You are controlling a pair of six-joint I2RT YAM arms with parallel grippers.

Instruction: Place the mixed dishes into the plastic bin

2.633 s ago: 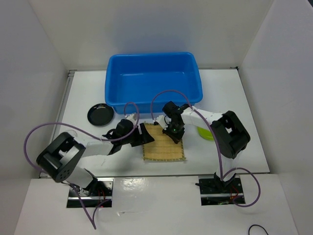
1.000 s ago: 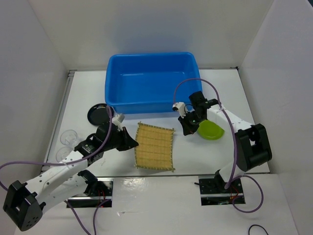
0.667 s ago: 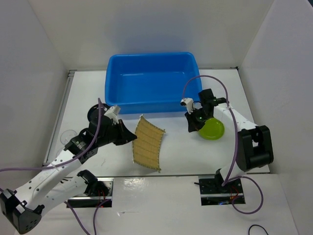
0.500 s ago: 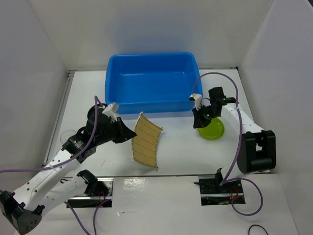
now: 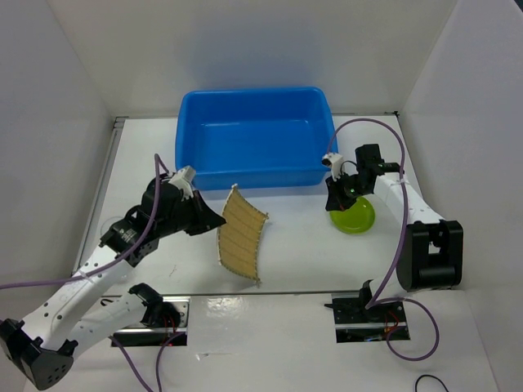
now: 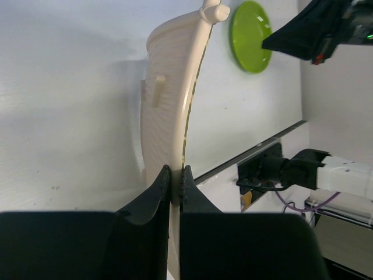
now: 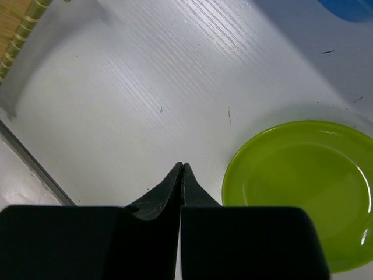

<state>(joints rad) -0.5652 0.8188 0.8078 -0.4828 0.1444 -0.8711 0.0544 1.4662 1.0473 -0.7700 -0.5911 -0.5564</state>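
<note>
The left gripper carries the mat outward over the bin's front side next, lowers it inside and releases, since the bin's empty bottom lies outward of the gripper.
The bamboo mat hangs tilted on edge above the table in front of the blue plastic bin. My left gripper is shut on its left edge. The left wrist view has the mat edge-on, pinched between the jaws of that gripper. The lime-green plate lies flat on the table to the right of the bin's front corner. My right gripper hovers shut at the plate's left rim, holding nothing. In the right wrist view its tips sit just left of the plate.
The bin's front wall stands just behind the raised mat. White walls enclose the table on the left, right and back. The table's front lip runs just below the mat's lower corner. A mat corner shows in the right wrist view.
My left gripper has lifted the mat off the table and tipped it up on edge. My right gripper has left the mat and moved right, to the green plate's rim.
</note>
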